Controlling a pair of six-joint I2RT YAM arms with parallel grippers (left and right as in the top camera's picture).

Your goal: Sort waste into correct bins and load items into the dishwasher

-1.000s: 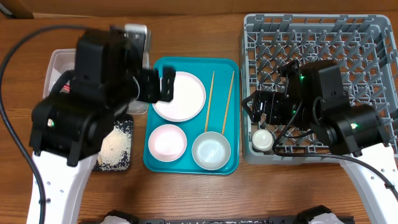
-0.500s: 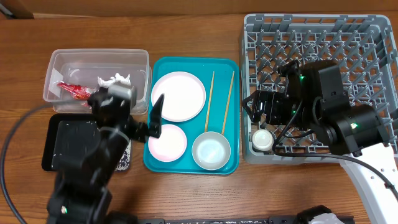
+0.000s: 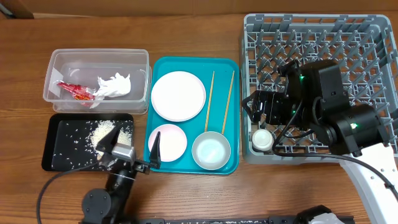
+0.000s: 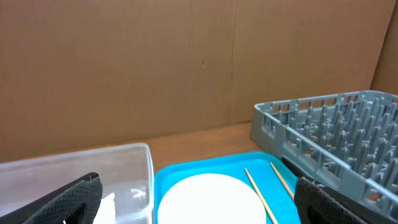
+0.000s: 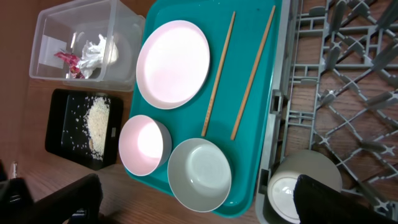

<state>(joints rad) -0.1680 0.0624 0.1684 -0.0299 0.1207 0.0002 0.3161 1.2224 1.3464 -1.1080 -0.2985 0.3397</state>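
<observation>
The grey bowl sits below my right gripper and to its left in the overhead view. My right gripper should go down past the rack (image 3: 373, 37) onto the grey bowl's rack-side rim (image 3: 229, 150).
The clear tub (image 3: 62, 62) holds the red wrapper (image 3: 73, 91) and white tissue (image 3: 115, 86). The black tray (image 3: 53, 158) holds the rice grains (image 3: 106, 134). The teal tray (image 3: 163, 163) carries the plate (image 3: 178, 95), pink bowl (image 3: 166, 140), grey bowl (image 3: 211, 150) and two chopsticks (image 3: 219, 94). The white cup (image 3: 262, 138) sits in the grey dish rack (image 3: 373, 37) at its front left corner. My left gripper (image 3: 129, 150) is open and empty near the table's front edge. My right gripper (image 3: 264, 115) is open and empty above the rack's left edge, over the cup (image 5: 298, 186).
The left wrist view looks low across the plate (image 4: 208, 199) toward a brown cardboard wall (image 4: 186, 62), with the rack (image 4: 336, 137) on the right. The right wrist view shows the grey bowl (image 5: 199, 174) and pink bowl (image 5: 144, 144) side by side.
My left arm has swung from over the tub and black tray back to the table's front edge, uncovering both. The right arm has not moved.
</observation>
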